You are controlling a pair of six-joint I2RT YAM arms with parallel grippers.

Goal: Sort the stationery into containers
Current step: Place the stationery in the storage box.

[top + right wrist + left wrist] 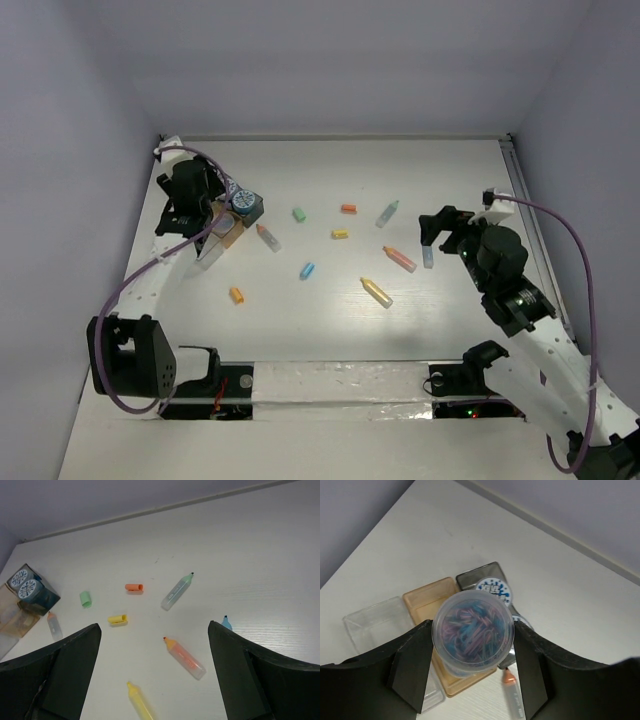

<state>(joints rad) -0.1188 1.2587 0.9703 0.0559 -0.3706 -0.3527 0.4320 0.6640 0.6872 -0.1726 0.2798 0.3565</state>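
Observation:
The left gripper lowers onto the empty end of the tan tray (428, 599) below it next and releases the translucent cup (472, 630) there, since the tray's other end holds a cup.
My left gripper (472, 645) is shut on a translucent cup (472, 630) full of coloured paper clips, held over the tan tray (426, 602). Next to that tray sit a clear tray (370, 622) and a dark grey box (472, 575) with two round blue-patterned tubs (493, 589) in it. My right gripper (154, 630) hangs open over the loose stationery: an orange pen (185, 657), a yellow pen (140, 702), a green pen (176, 592) and small orange (134, 587), yellow (118, 619) and green (85, 599) pieces. In the top view the left gripper (200, 215) is at the far left and the right gripper (438, 235) at the right.
A pen with an orange tip (512, 692) lies just beside the trays. A blue piece (307, 270) and an orange piece (237, 295) lie mid-table, and a blue pen (427, 256) lies under my right gripper. Walls close the table on the left, back and right.

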